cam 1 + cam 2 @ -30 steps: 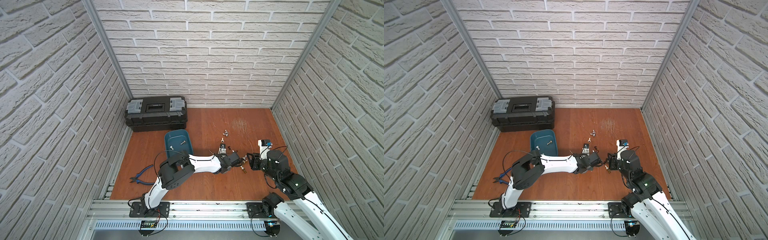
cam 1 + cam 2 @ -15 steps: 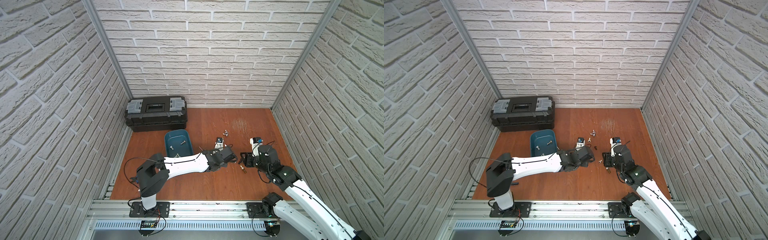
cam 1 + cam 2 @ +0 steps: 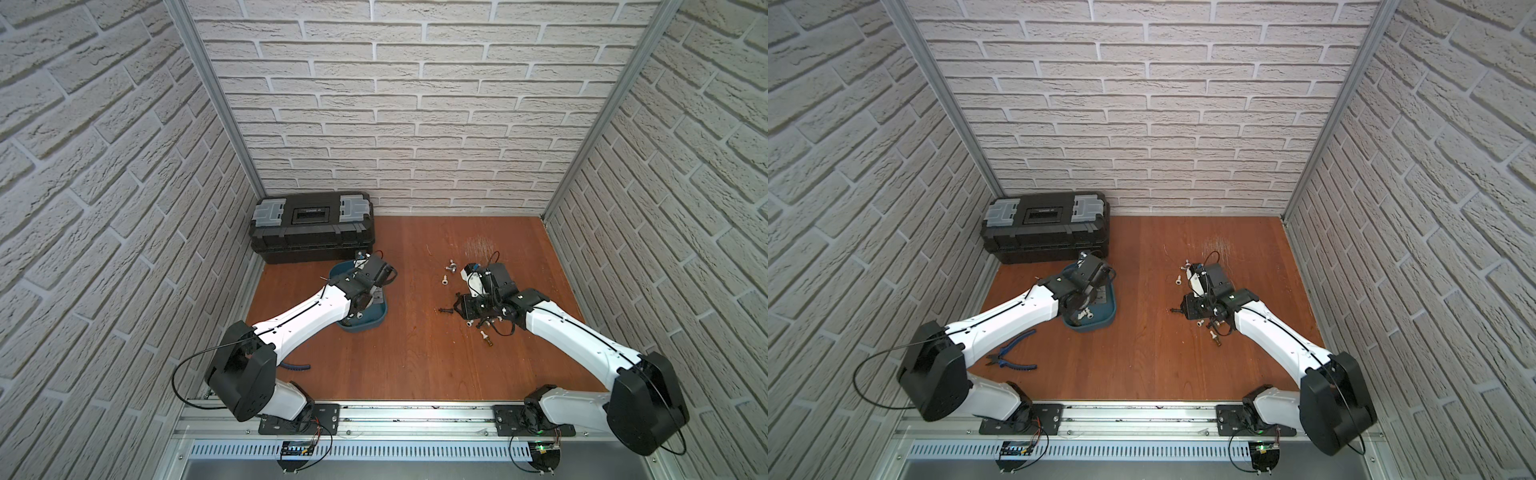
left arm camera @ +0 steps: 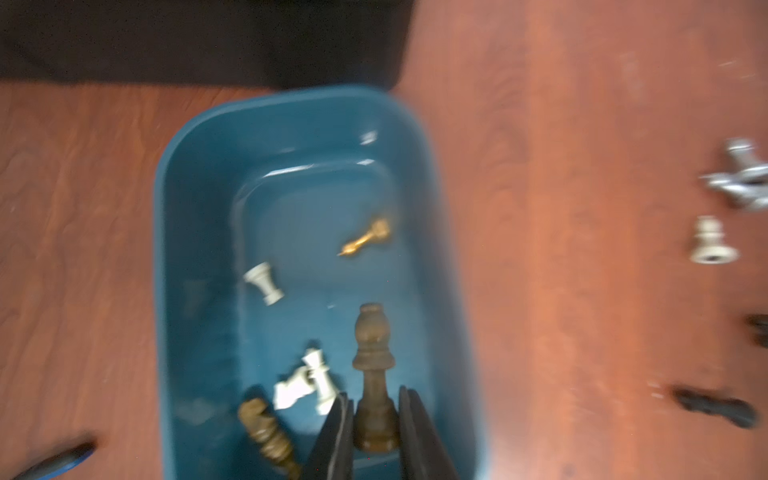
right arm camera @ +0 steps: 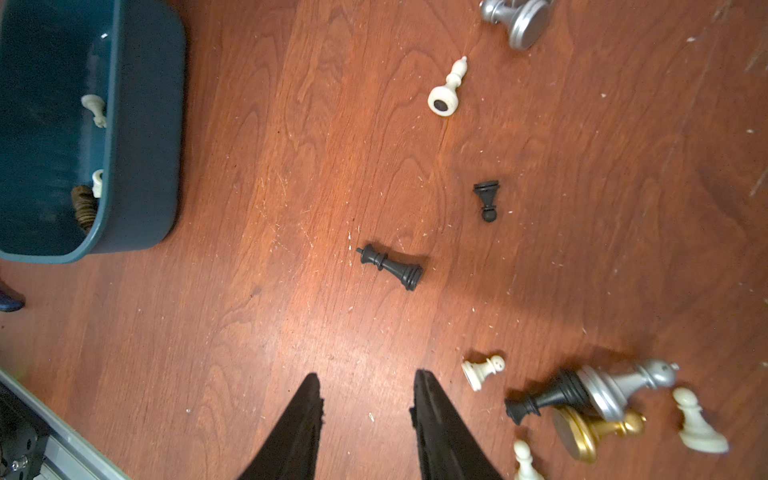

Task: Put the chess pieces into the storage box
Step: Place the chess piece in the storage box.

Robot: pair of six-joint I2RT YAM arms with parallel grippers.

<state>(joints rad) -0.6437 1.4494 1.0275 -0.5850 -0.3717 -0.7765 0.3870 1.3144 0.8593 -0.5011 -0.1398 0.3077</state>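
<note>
My right gripper should next go down toward the storage box (image 3: 375, 322) to the black king below, turning its fingers across the king's body, which lies along their gap.
The teal storage box (image 3: 375, 322) (image 3: 1102, 323) (image 4: 183, 232) (image 5: 137, 124) lies at the middle left of the floor. My left gripper (image 4: 372, 399) (image 3: 362, 302) (image 3: 1079, 308) hangs over it, shut on a dark brown chess piece (image 4: 372, 365). Inside lie a gold piece (image 4: 368, 239), white pieces (image 4: 264, 282) and a brown knight (image 4: 266, 432). My right gripper (image 5: 368, 386) (image 3: 461, 308) (image 3: 1187, 310) stands open over bare floor. Ahead of it lie a black king (image 5: 390, 268) (image 3: 446, 310), a black pawn (image 5: 487, 199) and a white bishop (image 5: 449, 87). Beside it is a cluster of several pieces (image 5: 582, 399).
A black toolbox (image 3: 311, 226) (image 3: 1044, 224) stands against the back wall, just behind the storage box. Blue-handled pliers (image 3: 1013, 353) lie at the front left, partly under the left arm. Silver pieces (image 5: 515, 16) lie farther back. Brick walls close in three sides.
My left gripper has travelled left from the scattered pieces to over the storage box, carrying the brown piece. My right gripper has shifted slightly left and back, still open.
</note>
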